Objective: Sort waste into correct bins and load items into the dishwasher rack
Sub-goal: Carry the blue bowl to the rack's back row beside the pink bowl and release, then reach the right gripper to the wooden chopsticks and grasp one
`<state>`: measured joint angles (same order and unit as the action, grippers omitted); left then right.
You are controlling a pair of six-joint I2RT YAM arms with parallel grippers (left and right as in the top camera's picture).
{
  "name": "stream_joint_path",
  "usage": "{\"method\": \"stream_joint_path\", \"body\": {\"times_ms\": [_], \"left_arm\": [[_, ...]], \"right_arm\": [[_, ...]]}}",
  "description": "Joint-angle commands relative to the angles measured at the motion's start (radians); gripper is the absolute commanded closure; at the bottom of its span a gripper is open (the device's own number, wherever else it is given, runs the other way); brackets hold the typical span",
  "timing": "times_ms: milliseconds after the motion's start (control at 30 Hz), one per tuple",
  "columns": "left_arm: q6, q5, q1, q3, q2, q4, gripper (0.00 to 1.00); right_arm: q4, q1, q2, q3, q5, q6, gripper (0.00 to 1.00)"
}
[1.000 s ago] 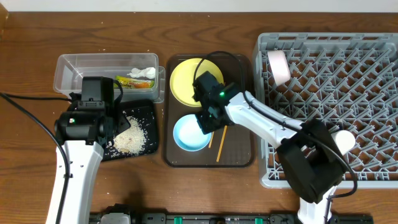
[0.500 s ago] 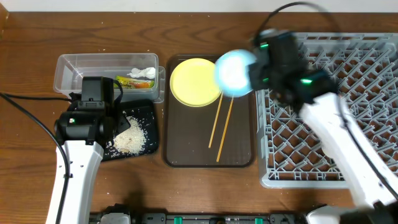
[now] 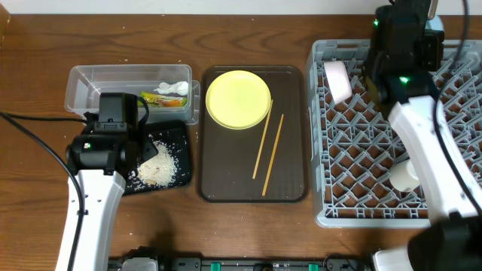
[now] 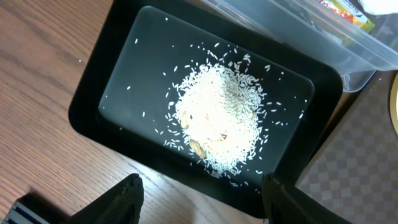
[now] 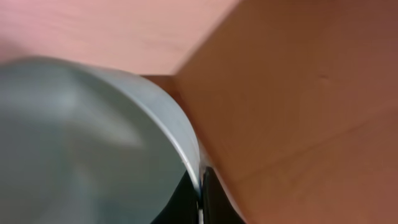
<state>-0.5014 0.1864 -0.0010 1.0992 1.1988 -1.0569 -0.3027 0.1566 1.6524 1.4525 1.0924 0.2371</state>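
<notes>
The right gripper lowers next toward the empty rack [image 3: 452, 56] slots beside the white bowl, to the left in the overhead view, and releases the light blue bowl's rim.
My right gripper [image 5: 200, 196] is shut on the rim of the light blue bowl [image 5: 81, 143]. In the overhead view it [image 3: 407, 19] is above the far edge of the grey dishwasher rack [image 3: 452, 56], and the arm hides the bowl. A white bowl [image 3: 337, 80] and a white cup [image 3: 404, 175] are in the rack. The yellow plate [image 3: 238, 99] and chopsticks [image 3: 265, 154] lie on the brown tray. My left gripper [image 4: 202, 193] is open and empty over the black tray [image 4: 118, 56] holding rice scraps [image 4: 221, 118]. The clear tub [image 3: 98, 86] holds the wrapper [image 3: 160, 99] and tissue [image 3: 175, 88].
The dark brown serving tray [image 3: 252, 188] lies between the bins and the rack. The black tray [image 3: 177, 135] sits just in front of the clear tub, partly under my left arm [image 3: 98, 150]. Bare wooden table [image 3: 226, 233] runs along the front.
My right gripper lifted the light blue bowl off the brown tray and carried it right and back, to above the rack's far edge. The left arm has not moved.
</notes>
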Motion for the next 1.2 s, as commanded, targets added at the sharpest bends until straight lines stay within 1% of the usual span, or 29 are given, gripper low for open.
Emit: {"method": "stream_joint_path", "body": {"times_ms": [0, 367, 500, 600, 700, 800, 900, 1000, 1033, 1067, 1100, 1167], "left_arm": [[-0.013, 0.005, 0.005, -0.002, 0.004, -0.005, 0.36], [-0.013, 0.005, 0.005, -0.002, 0.004, -0.005, 0.36], [-0.013, 0.005, 0.005, -0.002, 0.004, -0.005, 0.36], [-0.013, 0.005, 0.005, -0.002, 0.004, -0.004, 0.36], [-0.013, 0.005, 0.005, -0.002, 0.004, -0.005, 0.36], [-0.013, 0.005, 0.005, -0.002, 0.004, -0.005, 0.36], [-0.013, 0.005, 0.005, -0.002, 0.004, -0.005, 0.36], [-0.013, 0.005, 0.005, -0.002, 0.004, -0.005, 0.36], [-0.013, 0.005, 0.005, -0.002, 0.004, -0.005, 0.36], [-0.013, 0.005, 0.005, -0.002, 0.004, -0.005, 0.36], [-0.013, 0.005, 0.005, -0.002, 0.004, -0.005, 0.36], [-0.013, 0.005, 0.005, -0.002, 0.004, -0.005, 0.36]], "right_arm": [[0.05, -0.024, 0.084, 0.006, 0.248, 0.125, 0.99], [0.053, -0.01, 0.286, 0.006, 0.238, 0.138, 0.99], [0.052, 0.003, 0.331, 0.006, 0.233, 0.134, 0.99], [0.043, 0.026, 0.346, 0.006, 0.187, 0.122, 0.99], [0.014, 0.051, 0.349, 0.006, 0.134, 0.058, 0.99], [-0.043, 0.079, 0.349, 0.006, 0.024, -0.006, 0.99], [-0.137, 0.097, 0.349, 0.006, -0.091, -0.13, 0.94], [-0.224, 0.101, 0.349, 0.006, -0.168, -0.26, 0.92], [-0.26, 0.101, 0.349, 0.006, -0.204, -0.311, 0.89], [-0.285, 0.101, 0.348, 0.006, -0.229, -0.342, 0.83], [-0.309, 0.101, 0.344, 0.006, -0.252, -0.372, 0.75], [-0.357, 0.101, 0.332, 0.006, -0.292, -0.424, 0.52]]}}
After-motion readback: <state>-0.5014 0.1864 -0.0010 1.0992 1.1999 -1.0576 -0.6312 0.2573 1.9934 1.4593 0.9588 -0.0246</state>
